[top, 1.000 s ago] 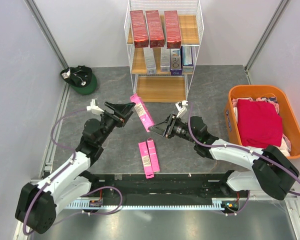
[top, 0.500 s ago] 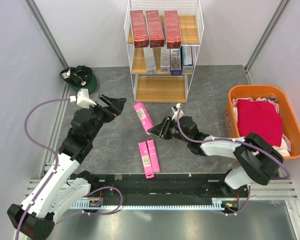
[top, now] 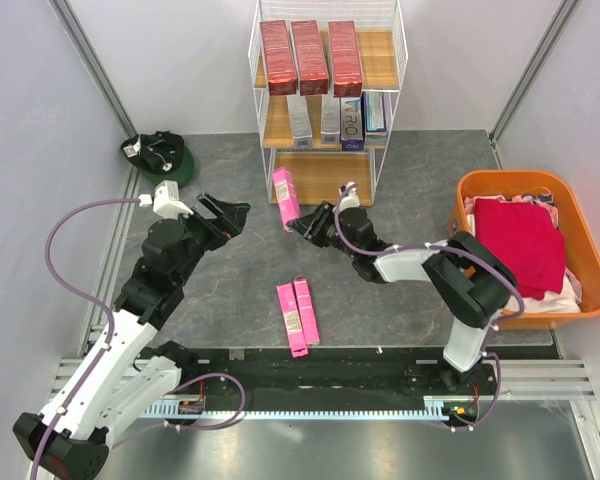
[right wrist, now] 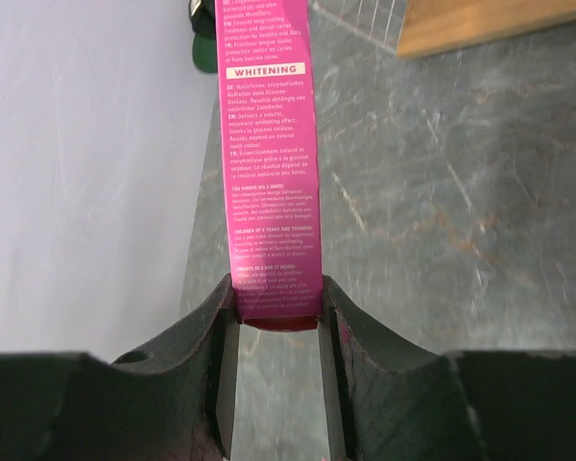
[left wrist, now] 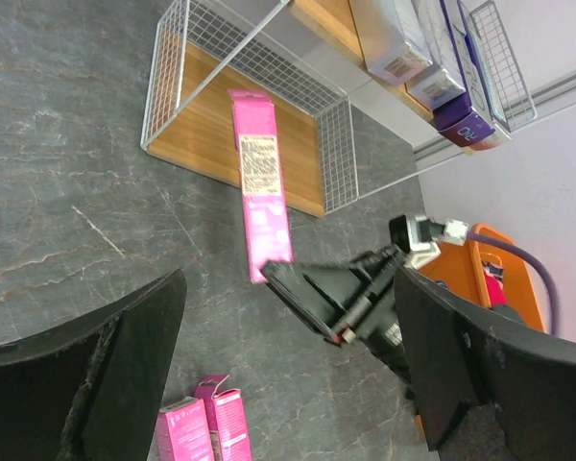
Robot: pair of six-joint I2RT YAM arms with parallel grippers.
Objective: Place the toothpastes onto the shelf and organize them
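The box goes outward and down next, and my right gripper releases it on the bottom board's green-item end (top: pixel 292 161) (right wrist: pixel 434 25), which lies outward of and below the gripper.
My right gripper (top: pixel 298 222) is shut on the lower end of a bright pink toothpaste box (top: pixel 284 198), which stands tilted just in front of the left corner of the shelf's bottom board (top: pixel 325 178). In the right wrist view the box (right wrist: pixel 269 144) sits clamped between the fingers (right wrist: pixel 276 322). My left gripper (top: pixel 230 212) hangs open and holds nothing, to the left of the box; in its own view the gripper (left wrist: pixel 288 277) looks at the box (left wrist: pixel 262 182). Two more pink boxes (top: pixel 298 315) lie side by side on the table. Three dark red boxes (top: pixel 311 57) fill the top board, and silver, blue and purple ones (top: pixel 335 118) the middle.
An orange tub (top: pixel 570 235) with red cloth stands at the right. A dark green item (top: pixel 162 158) lies at the back left by the wall. Wire mesh sides (left wrist: pixel 331 154) enclose the shelf's bottom board.
My right gripper has carried the pink box down and back, toward the shelf's bottom board. My left arm has drawn back to the left, away from the box.
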